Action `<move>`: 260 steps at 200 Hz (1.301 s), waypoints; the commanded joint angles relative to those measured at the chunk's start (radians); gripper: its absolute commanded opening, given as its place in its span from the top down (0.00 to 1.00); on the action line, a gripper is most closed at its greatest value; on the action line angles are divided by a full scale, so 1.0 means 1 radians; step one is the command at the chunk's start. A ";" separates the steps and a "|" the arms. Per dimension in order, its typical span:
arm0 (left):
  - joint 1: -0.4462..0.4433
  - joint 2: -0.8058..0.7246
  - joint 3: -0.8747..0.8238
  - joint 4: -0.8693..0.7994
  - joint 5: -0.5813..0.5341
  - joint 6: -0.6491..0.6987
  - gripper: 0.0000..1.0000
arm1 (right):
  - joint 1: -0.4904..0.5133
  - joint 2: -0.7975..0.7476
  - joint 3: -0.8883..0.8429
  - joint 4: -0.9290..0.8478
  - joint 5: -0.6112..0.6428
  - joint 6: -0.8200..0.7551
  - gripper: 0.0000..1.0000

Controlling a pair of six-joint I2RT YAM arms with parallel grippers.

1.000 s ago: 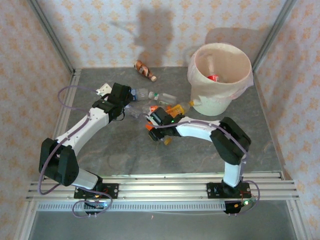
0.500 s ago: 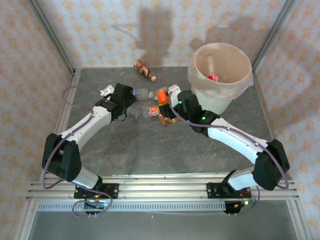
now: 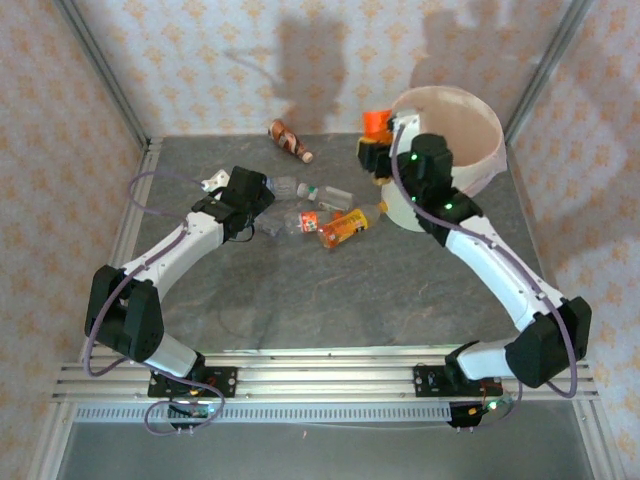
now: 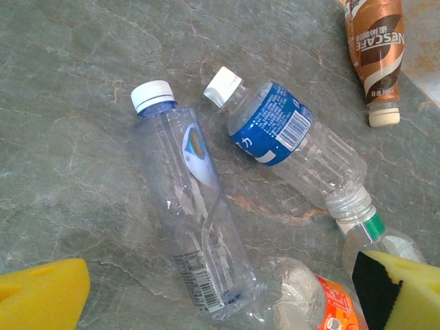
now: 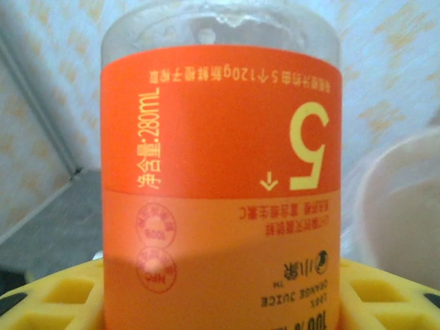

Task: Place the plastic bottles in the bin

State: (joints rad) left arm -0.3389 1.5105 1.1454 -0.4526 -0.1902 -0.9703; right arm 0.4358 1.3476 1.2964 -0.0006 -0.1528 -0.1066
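I will swing my right gripper across the bin's rim next and release its juice bottle over the bin's opening beside my gripper, since the bottle still hangs outside that rim.
My right gripper is shut on an orange-labelled juice bottle and holds it in the air at the left rim of the bin. The bottle sits between the yellow pads. The bin's pale wall shows just to its right. My left gripper is open above a cluster of plastic bottles lying on the table. Between its pads lie a clear bottle with a pale cap and a clear one with an orange label. A blue-labelled bottle lies beyond.
A brown coffee bottle lies near the back wall. An orange bottle and a clear one with a green neck ring lie left of the bin. Patterned walls close in the grey table on three sides.
My right arm has swung up from the middle of the table to the bin's left rim, carrying the orange-labelled bottle. The left arm has hardly moved.
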 commanded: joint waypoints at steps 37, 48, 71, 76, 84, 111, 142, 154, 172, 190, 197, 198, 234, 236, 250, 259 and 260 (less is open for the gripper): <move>0.014 0.002 0.013 -0.003 -0.001 0.011 0.00 | -0.190 0.117 0.272 -0.279 -0.016 -0.060 0.62; 0.015 0.002 0.013 -0.004 -0.001 0.010 0.00 | -0.224 0.148 0.312 -0.334 -0.018 -0.067 0.62; 0.016 0.002 0.011 0.000 0.004 0.008 0.00 | -0.300 0.225 0.423 -0.459 -0.038 -0.052 0.62; 0.017 0.002 0.013 -0.001 0.006 0.009 0.00 | -0.314 0.247 0.459 -0.496 -0.039 -0.050 0.62; 0.017 0.004 0.014 -0.002 0.008 0.010 0.00 | -0.334 0.285 0.525 -0.560 -0.038 -0.053 0.61; 0.021 0.001 0.017 -0.006 0.010 0.012 0.00 | -0.374 0.402 0.692 -0.708 0.030 -0.070 0.59; 0.025 -0.009 0.010 -0.018 0.005 0.014 0.00 | -0.407 0.471 0.774 -0.777 0.189 -0.128 0.56; 0.029 -0.014 0.005 -0.017 0.005 0.016 0.00 | -0.424 0.483 0.787 -0.785 0.195 -0.131 0.55; 0.035 -0.015 -0.001 -0.012 0.009 0.013 0.00 | -0.432 0.498 0.794 -0.792 0.243 -0.141 0.52; 0.037 -0.013 -0.008 -0.001 0.017 0.007 0.00 | -0.432 0.507 0.787 -0.788 0.312 -0.143 0.51; 0.037 -0.012 -0.010 0.004 0.021 0.005 0.00 | -0.432 0.510 0.783 -0.783 0.332 -0.143 0.50; 0.037 -0.012 -0.010 0.004 0.023 0.005 0.00 | -0.433 0.511 0.781 -0.783 0.335 -0.142 0.50; 0.038 -0.006 -0.010 -0.001 0.028 0.008 0.00 | -0.433 0.505 0.779 -0.782 0.342 -0.136 0.35; 0.038 -0.006 -0.011 -0.001 0.027 0.008 0.00 | -0.433 0.503 0.779 -0.782 0.340 -0.136 0.34; 0.040 -0.007 -0.017 -0.001 0.027 0.007 0.00 | -0.433 0.491 0.778 -0.782 0.337 -0.134 0.28; 0.040 -0.009 -0.022 0.003 0.028 0.004 0.00 | -0.432 0.481 0.773 -0.779 0.339 -0.136 0.25; 0.040 -0.009 -0.023 0.004 0.028 0.004 0.00 | -0.432 0.480 0.772 -0.778 0.340 -0.136 0.25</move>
State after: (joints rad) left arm -0.3065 1.5105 1.1435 -0.4526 -0.1596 -0.9680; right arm 0.0036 1.8450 2.0518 -0.7635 0.1478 -0.2382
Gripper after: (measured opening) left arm 0.999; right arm 0.725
